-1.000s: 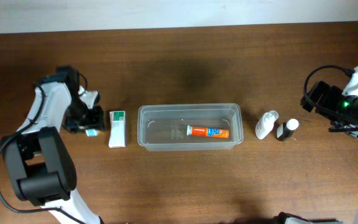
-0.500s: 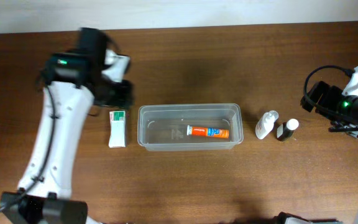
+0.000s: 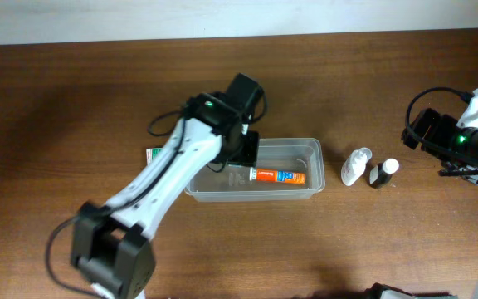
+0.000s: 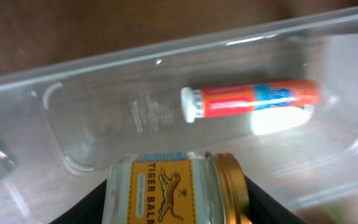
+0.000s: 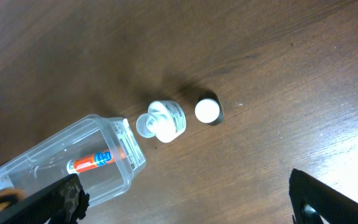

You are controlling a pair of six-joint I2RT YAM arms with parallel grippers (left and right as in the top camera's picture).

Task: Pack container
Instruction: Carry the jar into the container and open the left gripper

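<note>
The container's bottom is empty below my left gripper, so I will bring the Tiger Balm jar [image 4: 176, 186] down onto it by the orange tube's white cap [image 4: 148, 115] and release the jar there.
The clear container [image 3: 305, 144] sits mid-table with an orange tube [image 3: 278, 175] lying inside it. My left gripper [image 3: 243, 154] is over the container's left half and is shut on a small Tiger Balm jar [image 4: 176, 186] with a gold lid, held on its side above the container floor [image 4: 104, 106]. The tube also shows in the left wrist view [image 4: 250, 99]. My right gripper [image 5: 185, 208] is open and empty at the table's right edge, away from the container [image 5: 126, 140].
A white bottle [image 3: 356, 166] and a dark bottle with a white cap [image 3: 383, 173] stand just right of the container. A green-and-white box [image 3: 151, 154] lies left of it, mostly hidden under my left arm.
My left arm has swung from the far left of the table, past the box, to over the container, carrying the jar. The right arm has not moved.
</note>
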